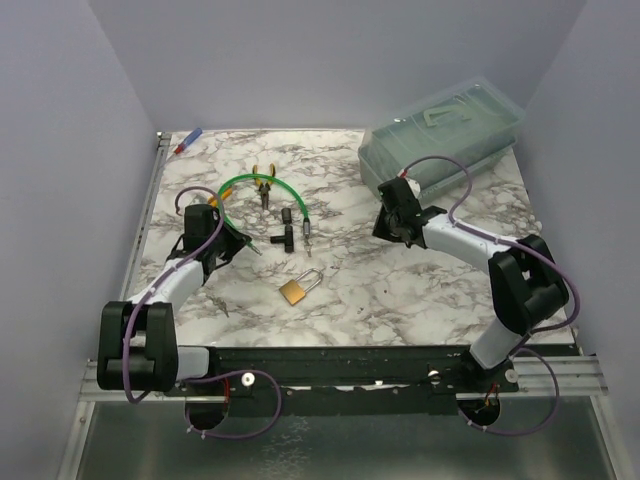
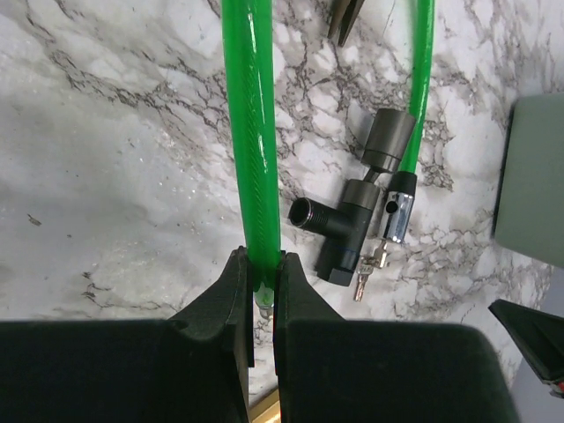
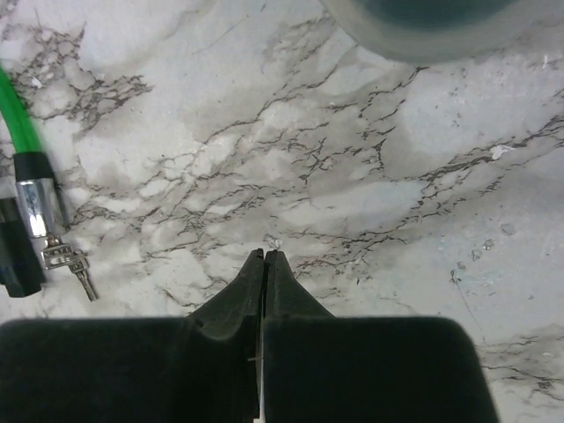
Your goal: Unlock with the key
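The green cable comes down slightly toward the padlock with my left gripper next, onto the bare marble short (image 1: 264, 261) of it, and is released there, since that spot is clear.
The tiny silver key (image 2: 363, 280) lies on the marble table beside a black T-shaped fitting (image 2: 344, 225), at the silvery cylinder end (image 2: 396, 207) of the green cable (image 2: 253, 132). The key also shows in the right wrist view (image 3: 74, 264). The small brass padlock (image 1: 297, 289) lies with its shackle up, in front of them. My left gripper (image 2: 263, 264) is shut on the green cable, left of the key; it also shows in the top view (image 1: 240, 243). My right gripper (image 3: 264, 256) is shut and empty, low over bare marble right of the key, and also shows from above (image 1: 385, 228).
A clear plastic lidded box (image 1: 445, 135) stands at the back right. Pliers with yellow handles (image 1: 265, 185) lie inside the cable loop. A blue and red pen (image 1: 188, 140) lies at the back left corner. Walls close in three sides.
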Robot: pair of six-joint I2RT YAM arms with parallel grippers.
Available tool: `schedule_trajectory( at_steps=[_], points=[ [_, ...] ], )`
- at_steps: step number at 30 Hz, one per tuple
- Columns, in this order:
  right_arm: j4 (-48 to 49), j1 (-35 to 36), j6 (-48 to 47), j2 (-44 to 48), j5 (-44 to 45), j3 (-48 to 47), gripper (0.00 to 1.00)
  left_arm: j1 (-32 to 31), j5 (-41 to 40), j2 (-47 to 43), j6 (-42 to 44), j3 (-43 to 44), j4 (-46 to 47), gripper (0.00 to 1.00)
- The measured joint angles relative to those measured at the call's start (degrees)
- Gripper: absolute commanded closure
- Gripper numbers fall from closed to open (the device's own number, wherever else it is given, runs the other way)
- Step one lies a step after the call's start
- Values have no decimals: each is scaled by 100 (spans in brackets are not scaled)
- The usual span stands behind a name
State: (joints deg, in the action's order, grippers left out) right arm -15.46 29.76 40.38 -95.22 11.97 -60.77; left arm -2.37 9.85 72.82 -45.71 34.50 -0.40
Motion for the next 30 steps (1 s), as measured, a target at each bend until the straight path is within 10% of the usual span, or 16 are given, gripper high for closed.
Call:
schedule_trajectory(
  at_steps=[12,21,30],
  points=[
    [503,-149,-153,-138,-1213,632,94,46,452,789,-411,-391,776,100],
    [831,-85,-463,798,-1853,1145,71,76,822,1231,-752,-507,1325,44],
    [588,472,-553,1325,-1615,1145,53,76,739,267,-776,-647,811,23]
  ],
)
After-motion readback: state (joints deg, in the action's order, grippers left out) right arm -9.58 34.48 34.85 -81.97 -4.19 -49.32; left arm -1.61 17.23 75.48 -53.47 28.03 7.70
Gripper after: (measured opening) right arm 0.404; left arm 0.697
